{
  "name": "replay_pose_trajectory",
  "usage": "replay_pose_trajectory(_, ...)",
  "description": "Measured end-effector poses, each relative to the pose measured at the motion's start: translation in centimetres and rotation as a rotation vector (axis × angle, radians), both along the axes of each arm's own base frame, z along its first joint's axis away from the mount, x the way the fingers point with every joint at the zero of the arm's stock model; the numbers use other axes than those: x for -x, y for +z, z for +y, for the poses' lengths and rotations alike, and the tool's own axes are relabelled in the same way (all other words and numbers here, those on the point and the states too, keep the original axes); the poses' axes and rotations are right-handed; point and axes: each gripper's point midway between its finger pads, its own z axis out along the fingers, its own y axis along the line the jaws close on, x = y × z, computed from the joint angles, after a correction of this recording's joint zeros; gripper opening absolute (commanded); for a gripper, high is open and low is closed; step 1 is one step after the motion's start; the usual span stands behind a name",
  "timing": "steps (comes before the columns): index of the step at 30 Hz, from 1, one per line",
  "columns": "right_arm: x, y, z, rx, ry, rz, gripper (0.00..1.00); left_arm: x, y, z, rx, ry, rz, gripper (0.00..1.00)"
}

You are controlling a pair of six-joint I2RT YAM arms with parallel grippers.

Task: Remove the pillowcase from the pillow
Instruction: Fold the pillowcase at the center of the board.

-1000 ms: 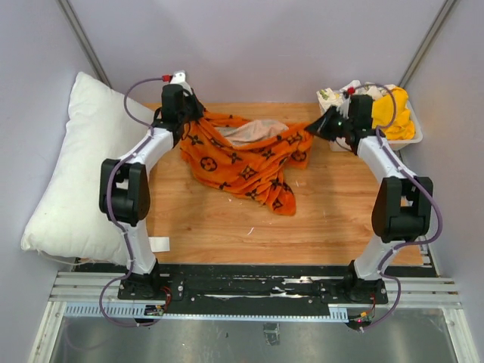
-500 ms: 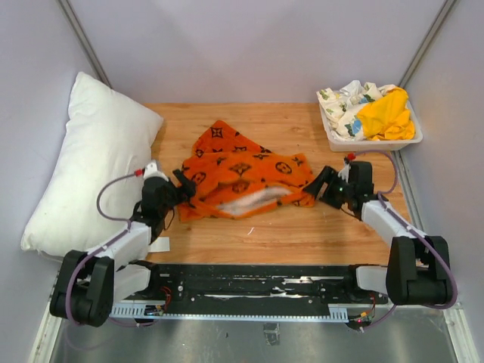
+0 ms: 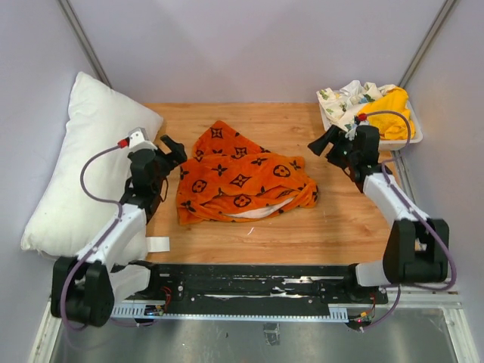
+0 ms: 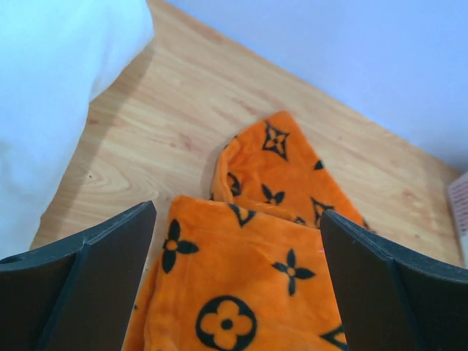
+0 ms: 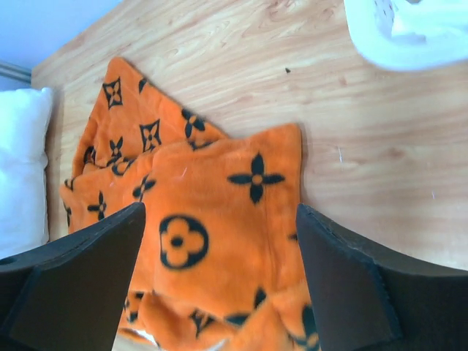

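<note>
My left gripper lowers next onto the corner of the pillowcase's fold nearest the pillow, since that corner shows between my open fingers.
The orange pillowcase with black monogram motifs lies in a crumpled heap on the wooden table, apart from the pillow; a strip of pale lining shows at its near edge. The plump white pillow rests along the left wall, bare. My left gripper hovers open just off the heap's left end, and in the left wrist view the pillowcase lies below the gripper, with the pillow at left. My right gripper is open beside the heap's right end, above the pillowcase and table.
A white bin at the back right holds a yellow cloth and a floral-print cloth; its rim shows in the right wrist view. A small white label lies near the left arm's base. Grey walls enclose the table.
Both grippers went from shut on the pillowcase to open and let it drop. The arms drew it toward the near side, then lifted away toward the back; the cloth settled into a heap.
</note>
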Motion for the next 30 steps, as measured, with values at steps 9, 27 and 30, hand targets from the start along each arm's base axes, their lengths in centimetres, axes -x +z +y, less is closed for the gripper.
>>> replay_pose_trajectory(9,-5.5,-9.2,1.5,-0.037,0.069,0.228,0.78,-3.8,-12.9,1.7,-0.069,-0.046,0.370,0.86)
replay_pose_trajectory(27,-5.2,-9.9,2.7,-0.087,0.132,0.244,0.78,-7.7,-16.6,-1.5,0.044,-0.366,0.415,0.67)
replay_pose_trajectory(30,-5.2,-9.8,2.8,-0.091,0.137,0.245,0.78,-7.6,-16.6,-1.8,0.057,-0.379,0.415,0.55)
